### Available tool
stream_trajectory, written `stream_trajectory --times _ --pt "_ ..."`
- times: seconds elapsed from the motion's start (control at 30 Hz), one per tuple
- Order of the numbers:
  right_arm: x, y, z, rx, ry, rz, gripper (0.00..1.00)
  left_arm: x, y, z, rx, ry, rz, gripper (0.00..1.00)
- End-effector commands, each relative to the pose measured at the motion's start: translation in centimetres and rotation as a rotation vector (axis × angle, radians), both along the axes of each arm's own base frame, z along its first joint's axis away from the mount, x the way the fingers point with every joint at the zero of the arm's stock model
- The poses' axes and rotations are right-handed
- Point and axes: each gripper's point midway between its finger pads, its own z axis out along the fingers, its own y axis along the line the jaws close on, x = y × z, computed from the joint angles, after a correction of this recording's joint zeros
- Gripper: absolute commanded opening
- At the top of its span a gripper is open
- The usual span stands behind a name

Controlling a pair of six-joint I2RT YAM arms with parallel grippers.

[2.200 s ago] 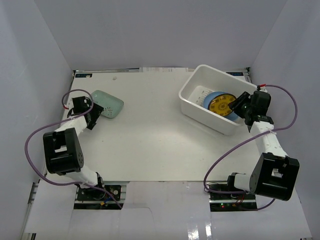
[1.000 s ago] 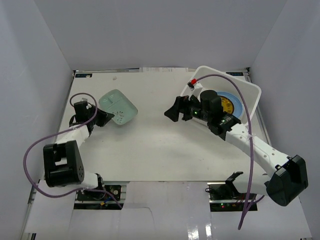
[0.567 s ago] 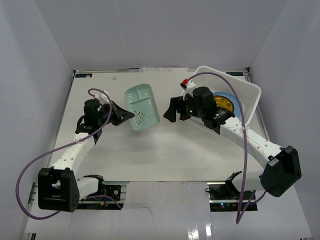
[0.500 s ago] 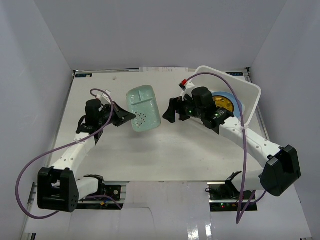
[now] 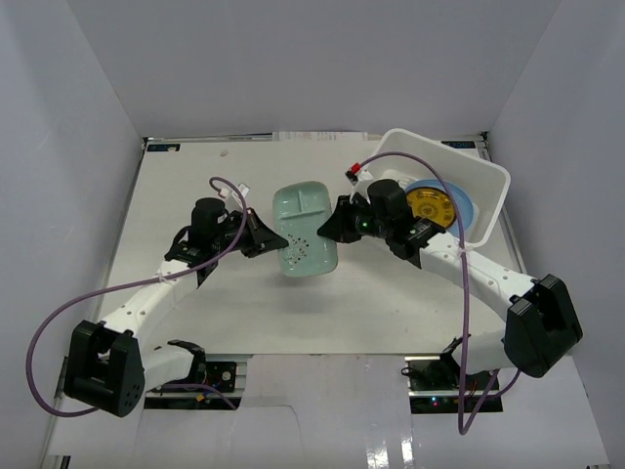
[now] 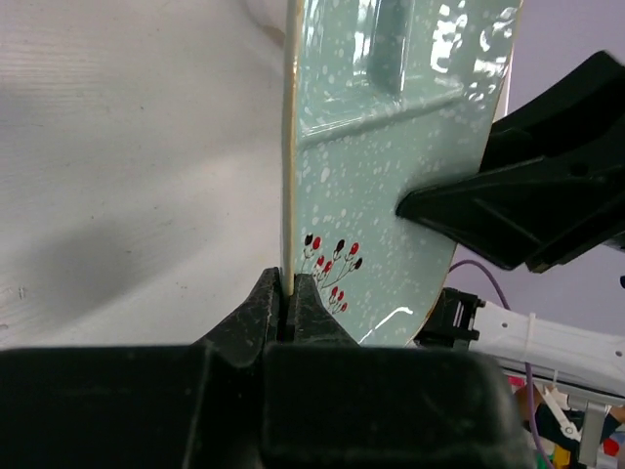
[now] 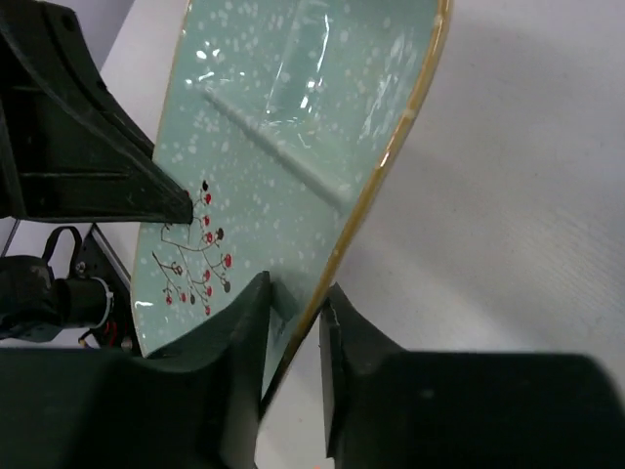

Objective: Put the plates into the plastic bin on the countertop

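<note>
I will next move my right gripper to the right in the top view, lower the mint-green plate [image 5: 306, 230] onto the gold-patterned plate [image 5: 433, 205] and release it, since the bin's stack is there.
The mint-green oblong plate [image 5: 306, 230] is face up above the middle of the countertop [image 5: 244, 313], held from both sides. My left gripper [image 5: 266, 239] is shut on its left rim; in the left wrist view the jaws [image 6: 288, 303] pinch the thin edge of the plate [image 6: 391, 166]. My right gripper [image 5: 330, 227] is shut on the opposite rim, its jaws [image 7: 293, 313] straddling the tan edge of the plate [image 7: 283, 127]. The white plastic bin [image 5: 469, 168] sits at the back right and looks tilted. Inside it are a gold-patterned plate [image 5: 433, 205] and a light blue plate [image 5: 461, 207].
The right arm stretches from its base [image 5: 537, 327] across the front of the bin. Purple cables loop from both arms. White walls enclose the table on three sides. The right gripper's black finger [image 6: 508, 205] shows in the left wrist view.
The left arm carried the mint-green plate rightward to the table's middle and turned it, still face up. The right gripper, open before, has closed on the plate's other rim.
</note>
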Motion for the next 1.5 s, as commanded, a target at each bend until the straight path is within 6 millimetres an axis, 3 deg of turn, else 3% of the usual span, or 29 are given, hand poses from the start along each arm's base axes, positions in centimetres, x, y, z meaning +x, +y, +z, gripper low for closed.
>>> stream_trajectory --times 0.0,0.03,0.17,0.2,0.27,0.3,0.37,0.4,0.47,0.5,0.6,0.63,0.67,0.8,0.93,1.0,1.2,1.37,1.4,1.47 --pt "1.5 -0.5 3.2 0.059 -0.113 -0.089 0.09 0.8 -0.5 6.9 -0.082 -0.201 -0.024 0.03" --pt "2.1 -1.0 3.8 0.054 -0.137 -0.130 0.08 0.8 -0.4 7.8 -0.080 -0.228 -0.016 0.26" --pt "3.3 -3.5 6.8 0.082 -0.195 -0.219 0.08 0.6 0.7 7.9 0.013 -0.251 0.005 0.89" --pt "4.4 -5.1 8.1 0.098 -0.221 -0.269 0.08 0.5 1.0 7.9 0.042 -0.280 0.004 0.95" --pt "5.6 -7.6 9.2 0.109 -0.232 -0.330 0.08 -0.2 1.4 8.1 0.066 -0.296 -0.008 0.98" --pt "7.3 -10.9 10.3 0.120 -0.255 -0.420 0.08 -0.7 1.4 8.2 0.076 -0.319 -0.033 0.98" --pt "8.8 -14.9 11.0 0.103 -0.265 -0.537 0.08 -1.9 1.3 7.7 0.077 -0.326 -0.075 0.98" --pt "10.2 -18.9 11.2 0.095 -0.272 -0.650 0.08 -2.8 1.3 8.2 0.066 -0.351 -0.095 0.98" --pt "11.2 -22.4 11.1 0.104 -0.258 -0.735 0.08 -4.2 1.1 8.0 0.053 -0.369 -0.144 0.98" --pt "12.0 -25.3 10.7 0.097 -0.250 -0.819 0.08 -5.0 1.2 7.6 0.053 -0.381 -0.157 0.98" --pt "13.1 -29.5 8.8 0.109 -0.185 -0.940 0.08 -6.1 1.5 6.6 0.064 -0.405 -0.179 0.98" --pt "13.3 -29.9 8.4 0.116 -0.173 -0.947 0.08 -6.3 1.5 6.3 0.067 -0.406 -0.185 0.98" --pt "13.5 -30.4 6.8 0.106 -0.134 -0.967 0.08 -6.5 1.6 6.0 0.075 -0.410 -0.195 0.98" --pt "14.8 -31.9 5.2 0.120 -0.105 -1.015 0.08 -6.8 1.6 4.5 0.093 -0.397 -0.217 0.98" --pt "14.5 -31.2 2.1 0.103 -0.025 -0.982 0.08 -6.8 1.6 2.5 0.125 -0.378 -0.216 0.98" --pt "14.2 -31.2 -0.5 0.063 0.032 -0.979 0.13 -6.8 1.5 2.2 0.133 -0.380 -0.229 0.98" --pt "13.8 -30.6 -4.4 -0.001 0.148 -0.940 0.57 -6.7 1.4 2.4 0.157 -0.391 -0.229 0.98" --pt "13.5 -30.7 -4.1 -0.105 0.151 -0.941 0.93 -6.7 1.5 2.4 0.162 -0.394 -0.221 0.98" --pt "13.5 -30.8 -3.9 -0.132 0.139 -0.940 0.98 -6.6 1.5 2.5 0.163 -0.396 -0.220 0.98" --pt "13.4 -31.4 -2.5 -0.186 0.094 -0.971 0.90 -6.5 1.7 2.4 0.170 -0.393 -0.210 0.98"
